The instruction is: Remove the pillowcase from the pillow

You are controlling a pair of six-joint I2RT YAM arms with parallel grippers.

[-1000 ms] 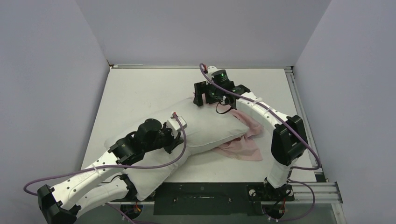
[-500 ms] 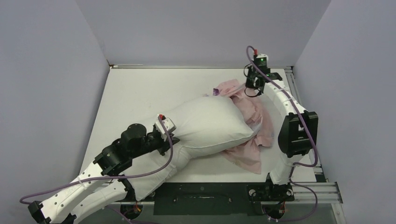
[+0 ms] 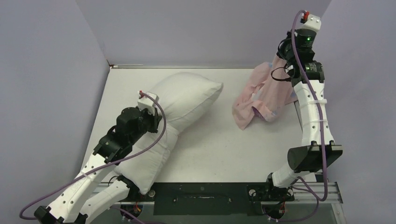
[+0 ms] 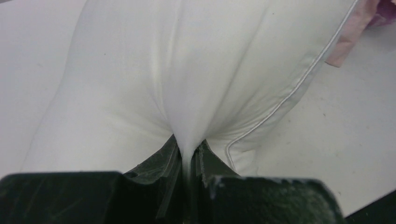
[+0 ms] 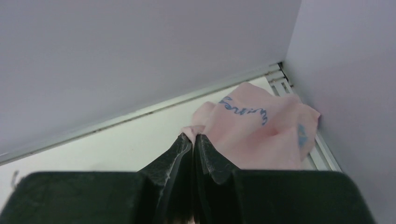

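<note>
My left gripper holds the pillow's fold, and the pillow (image 3: 187,95) is clear of the pillowcase. It needs to move outward and to the left in the top view, over the bare tabletop, and let go of the fold.
The plain white pillow (image 3: 187,95) lies slanted across the left half of the table, one corner pointing toward the back middle. My left gripper (image 3: 154,114) is shut on a pinched fold of the pillow (image 4: 187,70), and the cloth runs down between the left gripper's (image 4: 189,149) jaws. The pale pink pillowcase (image 3: 259,95) hangs at the back right, apart from the pillow, its lower end resting on the table. My right gripper (image 3: 281,61) is raised near the back right corner. In the right wrist view the gripper (image 5: 194,137) is shut on the edge of the pillowcase (image 5: 261,135), which shows blue writing.
The white table (image 3: 210,149) is enclosed by grey walls at the back and on both sides. A metal rail (image 5: 322,154) runs along the table's right edge, below the hanging cloth. A strip of the pillowcase (image 4: 348,42) shows beyond the pillow's piped edge.
The right gripper shut on the pillowcase at the pillow's far end, then rose to the back right corner, drawing it out from under the pillow. The left arm pulled the pillow leftward.
</note>
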